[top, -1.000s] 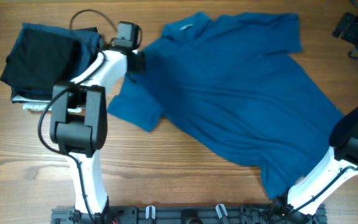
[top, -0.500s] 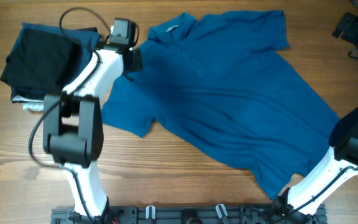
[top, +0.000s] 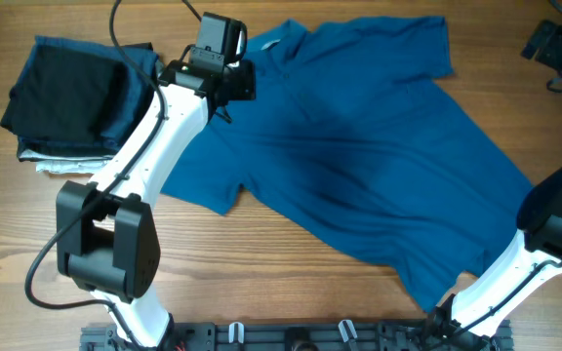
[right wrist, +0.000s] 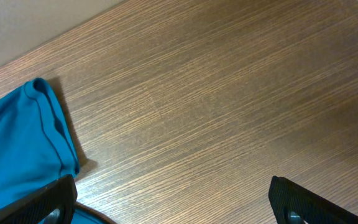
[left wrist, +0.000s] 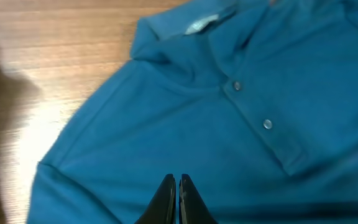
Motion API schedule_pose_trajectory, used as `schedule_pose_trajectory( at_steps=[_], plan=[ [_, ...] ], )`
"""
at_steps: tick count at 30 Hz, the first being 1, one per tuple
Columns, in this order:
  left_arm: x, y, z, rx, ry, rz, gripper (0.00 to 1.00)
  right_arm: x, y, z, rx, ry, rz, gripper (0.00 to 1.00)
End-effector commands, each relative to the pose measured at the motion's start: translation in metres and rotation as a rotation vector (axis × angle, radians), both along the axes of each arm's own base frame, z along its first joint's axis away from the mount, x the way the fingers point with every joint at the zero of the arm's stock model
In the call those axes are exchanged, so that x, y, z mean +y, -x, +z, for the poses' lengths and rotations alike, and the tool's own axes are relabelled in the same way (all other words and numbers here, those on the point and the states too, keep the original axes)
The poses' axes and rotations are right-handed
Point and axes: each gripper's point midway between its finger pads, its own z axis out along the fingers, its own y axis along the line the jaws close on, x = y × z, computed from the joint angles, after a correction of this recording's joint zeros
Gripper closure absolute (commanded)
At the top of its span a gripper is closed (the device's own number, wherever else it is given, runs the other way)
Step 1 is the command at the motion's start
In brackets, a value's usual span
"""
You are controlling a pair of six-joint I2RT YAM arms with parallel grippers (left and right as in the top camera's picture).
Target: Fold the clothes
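I need to move my right gripper back and down onto the far side edge of the shirt before I grab the shirt near the hem.
The medium-blue T-shirt [top: 359,146] lies spread flat across the table, collar at the far left and hem toward the near right. Its collar label [left wrist: 201,25] and a short buttoned placket [left wrist: 253,106] show in the left wrist view. My left gripper [top: 240,82] hangs over the shirt's shoulder area just below the collar. Its fingers [left wrist: 178,186] are pressed together with no fabric visible between them. My right gripper [top: 554,44] is at the far right corner, open and empty [right wrist: 169,199] over bare wood, beside one sleeve edge [right wrist: 17,143].
A stack of folded black and dark navy garments [top: 76,93] sits at the far left on a white-grey one [top: 57,166], close to the shirt's left sleeve. The right arm's base [top: 399,334] stands at the shirt's right edge. Bare wood lies along the near side.
The shirt slid left and stopped. My left gripper then moved right and away, from the shirt's left edge to over the shoulder by the collar. The right arm has not moved.
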Motion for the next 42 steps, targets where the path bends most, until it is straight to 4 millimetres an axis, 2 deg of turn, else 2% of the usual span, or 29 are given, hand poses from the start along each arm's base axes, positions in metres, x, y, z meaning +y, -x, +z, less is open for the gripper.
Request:
schedule_pose_trajectory(
  at_steps=[1, 7, 9, 11, 12, 13, 14, 16, 17, 18, 20, 21, 27, 31, 36, 42],
  plan=[
    [-0.003, 0.009, -0.010, 0.055, 0.015, -0.032, 0.96, -0.001, 0.000, -0.005, 0.006, -0.004, -0.011, 0.00],
    [0.002, 0.020, -0.017, 0.109, -0.002, -0.029, 0.94, 0.000, -0.001, -0.004, 0.004, -0.008, -0.011, 0.00],
    [0.002, 0.021, -0.017, 0.111, -0.003, -0.029, 0.88, 0.009, 0.000, -0.007, 0.001, -0.075, -0.017, 0.00],
    [0.002, 0.020, -0.017, 0.108, -0.001, -0.029, 0.85, 0.033, 0.018, -0.021, 0.080, -0.208, -0.008, 0.00],
    [0.001, 0.019, -0.016, 0.104, 0.000, -0.029, 0.87, 0.038, 0.035, -0.030, 0.157, -0.224, -0.003, 0.00],
    [0.001, 0.019, -0.016, 0.101, 0.001, -0.028, 0.87, 0.038, 0.042, -0.033, 0.193, -0.213, 0.000, 0.01],
    [0.001, 0.019, -0.016, 0.101, 0.001, -0.028, 0.88, 0.038, 0.052, -0.037, 0.235, -0.216, -0.017, 0.06],
    [0.001, 0.019, -0.016, 0.104, 0.002, -0.026, 0.88, 0.042, 0.076, -0.045, 0.342, -0.232, -0.057, 0.66],
    [0.001, 0.020, -0.017, 0.106, 0.001, -0.027, 0.88, 0.040, 0.095, -0.050, 0.414, -0.237, -0.146, 0.88],
    [0.001, 0.020, -0.018, 0.109, 0.000, -0.027, 0.87, 0.037, 0.113, -0.052, 0.475, -0.237, -0.242, 0.96],
    [0.002, 0.022, -0.019, 0.116, -0.002, -0.027, 0.87, 0.037, 0.146, -0.053, 0.588, -0.241, -0.401, 0.96],
    [0.002, 0.023, -0.019, 0.120, -0.003, -0.027, 0.87, 0.040, 0.153, -0.054, 0.617, -0.249, -0.421, 0.96],
    [0.003, 0.027, -0.022, 0.140, -0.009, -0.027, 0.89, 0.044, 0.170, -0.083, 0.687, -0.262, -0.427, 0.96],
    [0.003, 0.027, -0.022, 0.140, -0.010, -0.026, 0.88, 0.044, 0.190, -0.117, 0.739, -0.275, -0.446, 0.96],
    [0.003, 0.027, -0.022, 0.140, -0.009, -0.027, 0.88, 0.043, 0.196, -0.159, 0.709, -0.272, -0.450, 0.96],
    [0.003, 0.027, -0.022, 0.139, -0.009, -0.027, 0.88, 0.041, 0.191, -0.181, 0.652, -0.262, -0.448, 0.96]
  ],
)
